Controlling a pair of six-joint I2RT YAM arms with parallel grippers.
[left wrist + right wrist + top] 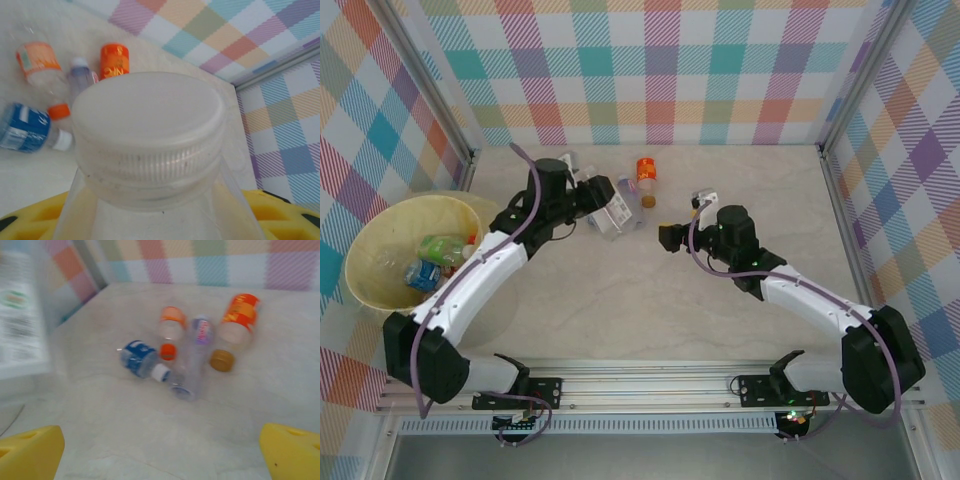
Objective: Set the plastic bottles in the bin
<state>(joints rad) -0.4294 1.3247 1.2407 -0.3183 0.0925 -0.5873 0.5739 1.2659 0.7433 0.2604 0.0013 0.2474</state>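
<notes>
The clear bottle lifts, swings over to the bin's opening point(408, 247) and is released next, as that lies back from my left gripper, against the side.
My left gripper point(601, 206) is shut on a clear plastic bottle point(616, 214) with a white label, held above the table's far middle. In the left wrist view its wide white cap point(150, 135) sits between my yellow fingers point(285, 212). More bottles lie beyond: an orange one with a gold cap point(235, 322), a purple-labelled one point(197, 350), an orange-capped one point(171, 327) and a blue one point(139, 359). The right gripper point(668, 237) is open with nothing between its fingers point(30, 452), short of that group. The pale yellow bin point(370, 235) at the left holds a green bottle point(440, 247) and a blue bottle point(423, 273).
Checked walls with metal corner posts point(445, 100) close in the table at the back and both sides. The bin stands against the left wall beside the left arm's forearm point(480, 275). Bare tabletop point(650, 310) lies between the arms and the near rail.
</notes>
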